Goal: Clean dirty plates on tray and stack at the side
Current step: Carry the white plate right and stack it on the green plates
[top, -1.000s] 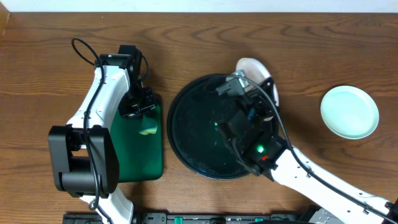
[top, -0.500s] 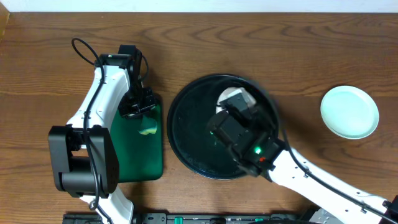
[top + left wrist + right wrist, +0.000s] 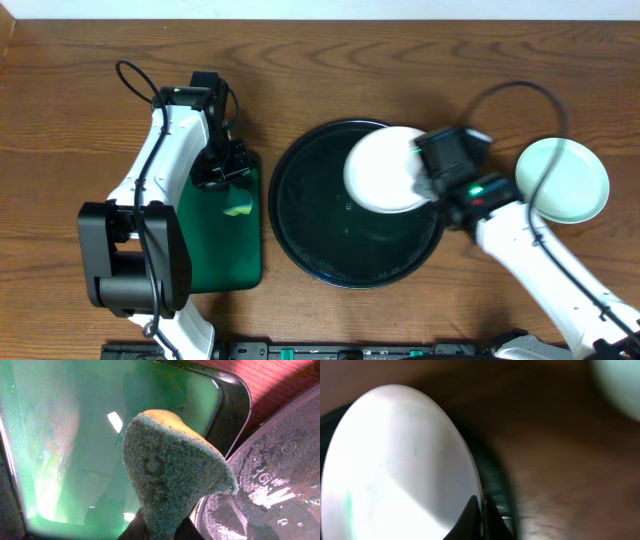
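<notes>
To the right of my right gripper in the overhead view lies the pale mint plate (image 3: 563,180), so I will carry the white plate (image 3: 385,168) over, lower to stack and release.
My right gripper (image 3: 425,170) is shut on the rim of the white plate (image 3: 385,168) and holds it over the right part of the round black tray (image 3: 310,225). In the right wrist view the white plate (image 3: 395,465) shows faint teal smears, and my right gripper (image 3: 482,510) pinches its edge. A pale mint plate (image 3: 563,180) lies on the table at the right; its edge shows blurred in the right wrist view (image 3: 620,385). My left gripper (image 3: 226,172) is shut on a yellow-green sponge (image 3: 170,475), held over the small green tray (image 3: 75,435).
The small rectangular dark green tray (image 3: 222,245) lies left of the black tray, with the yellow-green sponge over it. The black tray's wet rim (image 3: 280,485) shows in the left wrist view. Wooden table all round.
My right arm has swung from over the tray to the right side and now holds the white plate flat above the tray's right part. The left arm has not moved.
</notes>
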Available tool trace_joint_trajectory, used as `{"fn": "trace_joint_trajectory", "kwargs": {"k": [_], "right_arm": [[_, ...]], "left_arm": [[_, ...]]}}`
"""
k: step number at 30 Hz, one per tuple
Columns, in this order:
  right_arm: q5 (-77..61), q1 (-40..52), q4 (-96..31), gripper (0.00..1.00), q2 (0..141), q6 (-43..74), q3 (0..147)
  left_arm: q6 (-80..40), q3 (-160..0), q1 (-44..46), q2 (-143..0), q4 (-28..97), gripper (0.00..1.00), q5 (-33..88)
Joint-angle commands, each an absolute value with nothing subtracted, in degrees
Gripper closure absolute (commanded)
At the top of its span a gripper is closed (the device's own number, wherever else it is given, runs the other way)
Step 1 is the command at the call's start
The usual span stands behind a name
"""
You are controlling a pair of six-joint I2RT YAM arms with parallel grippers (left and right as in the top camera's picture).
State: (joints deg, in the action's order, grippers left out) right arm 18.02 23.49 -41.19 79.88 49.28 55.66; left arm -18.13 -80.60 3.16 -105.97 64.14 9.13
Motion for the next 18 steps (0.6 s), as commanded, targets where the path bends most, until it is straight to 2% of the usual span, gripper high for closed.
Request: {"fn": "trace_joint_trajectory", "kwargs": {"k": [1,5,18], "right_arm": [[16.69,14.5,-44.64,0.99,79.77,51.68,55.96],[13.26,2.92,-43.75,0.99,79.7,44.93,55.96],[5.3,-26.89,-44.8,0.99,79.79,41.43,55.94]], "left_arm": [[-17.58,-80.68,3.18,-105.45,64.14,0.93,9.43],[-17.58,-80.68,3.18,-105.45,63.79,0.93,9.43],[-17.58,-80.68,3.18,-105.56,63.0,0.93,9.43]]}}
